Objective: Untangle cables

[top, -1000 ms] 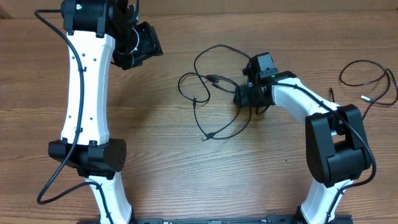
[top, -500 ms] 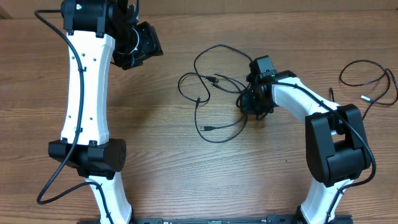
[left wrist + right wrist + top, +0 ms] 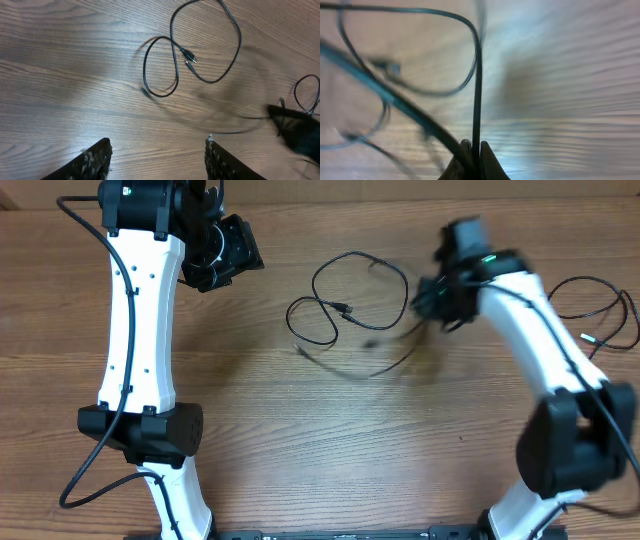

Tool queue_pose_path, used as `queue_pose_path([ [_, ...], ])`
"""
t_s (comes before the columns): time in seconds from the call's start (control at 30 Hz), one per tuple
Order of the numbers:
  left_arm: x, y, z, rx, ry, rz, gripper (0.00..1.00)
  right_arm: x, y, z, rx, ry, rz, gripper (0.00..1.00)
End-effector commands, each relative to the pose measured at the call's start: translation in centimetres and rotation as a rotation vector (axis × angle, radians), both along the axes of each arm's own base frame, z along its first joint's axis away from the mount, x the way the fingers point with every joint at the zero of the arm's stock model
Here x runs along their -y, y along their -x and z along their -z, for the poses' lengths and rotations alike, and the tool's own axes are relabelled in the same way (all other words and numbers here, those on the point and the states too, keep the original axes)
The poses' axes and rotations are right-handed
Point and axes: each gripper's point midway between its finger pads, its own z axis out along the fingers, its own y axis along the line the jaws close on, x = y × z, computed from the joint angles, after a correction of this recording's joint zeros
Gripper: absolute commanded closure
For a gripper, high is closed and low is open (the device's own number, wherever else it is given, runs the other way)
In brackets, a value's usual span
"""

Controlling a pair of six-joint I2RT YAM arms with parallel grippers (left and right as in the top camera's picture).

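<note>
I should next move my right gripper's cable piece right in the overhead view, over the separate looped cable, and release it.
Thin black cables lie looped on the wooden table at centre back; in the left wrist view the same cables show with two small plugs inside the loops. My right gripper is blurred, just right of the loops, and raised. In the right wrist view the right gripper is shut on two strands of cable, one of which runs straight up from the pinch, the other up to the left. A blurred strand trails from it toward the loops. My left gripper hangs open at back left, its fingertips wide apart over bare wood.
A separate thin black cable lies looped at the far right of the table, its edge also showing as a cable loop in the left wrist view. The right arm's white link slants across the right side.
The right gripper closed on a cable strand near the table centre, then swung up and to the back right, dragging the lower strand with it. The left arm stayed still.
</note>
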Motion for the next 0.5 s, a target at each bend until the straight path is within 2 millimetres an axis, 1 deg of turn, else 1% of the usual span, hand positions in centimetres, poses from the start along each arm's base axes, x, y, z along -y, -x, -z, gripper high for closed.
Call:
queue_pose_path([
  [0.0,0.6,0.2,-0.9,0.034,0.01,0.026,0.4,6.0,-1.5,-7.7,0.187,0.145,0.141,0.96],
  [0.03,0.6,0.1,-0.9,0.037,0.01,0.026,0.4,7.9,-1.5,-9.1,0.215,0.19,0.187,0.96],
  [0.13,0.6,0.0,-1.0,0.04,0.01,0.026,0.4,12.7,-1.0,-12.7,0.284,0.289,0.31,0.96],
  [0.2,0.6,0.0,-1.0,0.041,0.01,0.026,0.4,16.0,-0.5,-14.5,0.318,0.346,0.395,0.96],
  [0.27,0.5,0.0,-1.0,0.041,0.009,0.026,0.4,18.7,0.2,-15.5,0.334,0.386,0.467,0.96],
  [0.37,0.5,0.0,-1.0,0.041,0.008,0.026,0.4,23.1,1.6,-16.0,0.323,0.455,0.575,0.96],
  [0.47,0.5,0.0,-1.0,0.042,0.006,0.026,0.4,26.7,2.7,-16.1,0.318,0.485,0.666,0.96],
])
